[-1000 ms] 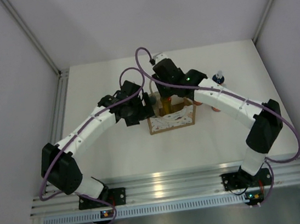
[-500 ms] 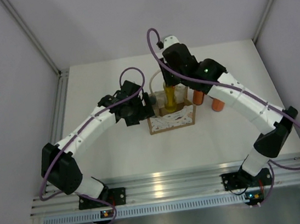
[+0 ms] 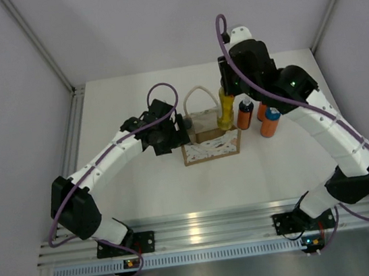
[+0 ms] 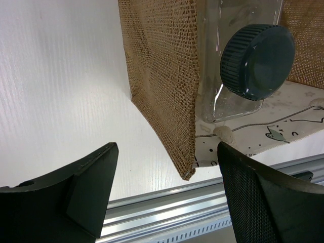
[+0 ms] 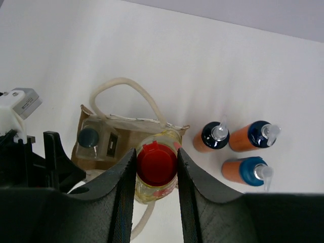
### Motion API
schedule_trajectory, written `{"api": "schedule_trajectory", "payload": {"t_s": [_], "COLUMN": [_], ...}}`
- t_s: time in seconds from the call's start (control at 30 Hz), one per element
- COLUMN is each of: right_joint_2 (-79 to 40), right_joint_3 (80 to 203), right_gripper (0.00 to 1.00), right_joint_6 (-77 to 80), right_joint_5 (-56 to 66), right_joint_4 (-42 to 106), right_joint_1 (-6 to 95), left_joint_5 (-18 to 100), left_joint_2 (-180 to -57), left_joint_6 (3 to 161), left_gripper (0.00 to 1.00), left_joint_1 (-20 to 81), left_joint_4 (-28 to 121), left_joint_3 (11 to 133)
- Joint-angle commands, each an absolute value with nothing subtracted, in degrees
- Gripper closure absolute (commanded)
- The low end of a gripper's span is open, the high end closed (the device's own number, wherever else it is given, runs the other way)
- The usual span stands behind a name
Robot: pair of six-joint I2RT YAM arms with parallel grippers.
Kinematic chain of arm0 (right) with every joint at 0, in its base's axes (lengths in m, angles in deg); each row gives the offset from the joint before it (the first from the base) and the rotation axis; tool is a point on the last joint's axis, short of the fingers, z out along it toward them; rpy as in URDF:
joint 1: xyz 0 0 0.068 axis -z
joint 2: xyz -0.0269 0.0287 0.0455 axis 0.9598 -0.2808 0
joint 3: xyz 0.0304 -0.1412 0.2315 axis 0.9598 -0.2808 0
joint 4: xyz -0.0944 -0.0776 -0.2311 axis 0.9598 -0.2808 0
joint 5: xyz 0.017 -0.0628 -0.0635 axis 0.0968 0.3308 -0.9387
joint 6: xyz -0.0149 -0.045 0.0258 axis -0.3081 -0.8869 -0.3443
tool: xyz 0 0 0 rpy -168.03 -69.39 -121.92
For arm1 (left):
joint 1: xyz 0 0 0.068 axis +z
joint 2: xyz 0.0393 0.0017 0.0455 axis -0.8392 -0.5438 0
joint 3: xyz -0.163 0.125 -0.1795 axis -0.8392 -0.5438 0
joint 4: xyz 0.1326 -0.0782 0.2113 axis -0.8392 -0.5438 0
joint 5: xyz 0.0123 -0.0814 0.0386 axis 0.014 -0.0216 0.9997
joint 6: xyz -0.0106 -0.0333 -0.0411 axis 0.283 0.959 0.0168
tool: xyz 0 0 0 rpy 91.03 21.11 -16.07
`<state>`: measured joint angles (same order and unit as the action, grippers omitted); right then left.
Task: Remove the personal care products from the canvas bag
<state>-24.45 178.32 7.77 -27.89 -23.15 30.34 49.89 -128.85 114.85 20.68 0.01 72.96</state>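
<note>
The clear tabletop by the light-blue-capped bottle is below and back of my right gripper, so next I will carry the amber bottle (image 3: 225,113) back and down to release it.
The tan canvas bag (image 3: 211,142) with white rope handles stands mid-table. My right gripper (image 5: 157,169) is shut on the red cap of an amber bottle (image 3: 225,113). It hangs above the bag's right rim (image 5: 172,129). A pale bottle with a dark grey cap (image 4: 257,62) stands inside the bag's left end. My left gripper (image 4: 167,197) is open at the bag's left side, its jaws standing on either side of the burlap wall (image 4: 162,76) without touching it. Three orange bottles stand on the table right of the bag: two dark-blue-capped (image 5: 215,136) (image 5: 258,135) and one light-blue-capped (image 5: 250,169).
The aluminium rail (image 3: 210,226) runs along the table's near edge. White walls close in the table at the back and both sides. The orange bottles (image 3: 270,123) stand close beside the held bottle's right side.
My right gripper has risen and moved right, lifting the amber bottle out of the bag. The three orange bottles, partly hidden under the arm before, now show more. The left arm has not moved.
</note>
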Motion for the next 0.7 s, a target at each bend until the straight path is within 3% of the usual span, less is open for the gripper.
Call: {"api": "schedule_trajectory", "payload": {"t_s": [0.0, 0.37, 0.67], "right_joint_2": [-18.4, -11.3, -0.5], "right_joint_3": [181.5, 172.9, 149.6], "right_gripper": [1.00, 1.00, 1.00], "right_joint_6": [8.5, 9.5, 10.4], "right_joint_5": [-31.2, -29.4, -24.7], "right_joint_4": [-19.6, -19.9, -8.8], "right_joint_1": [32.3, 42.4, 50.0], "left_joint_5": [49.9, 49.6, 49.6], "left_joint_2": [-129.2, -129.6, -130.7], "left_joint_6": [114.0, 113.6, 113.1], "left_gripper": [0.16, 0.16, 0.16], "left_joint_1": [20.6, 20.5, 20.5], "left_joint_4": [-0.2, -0.3, -0.3], "left_joint_3": [73.9, 74.8, 75.0]}}
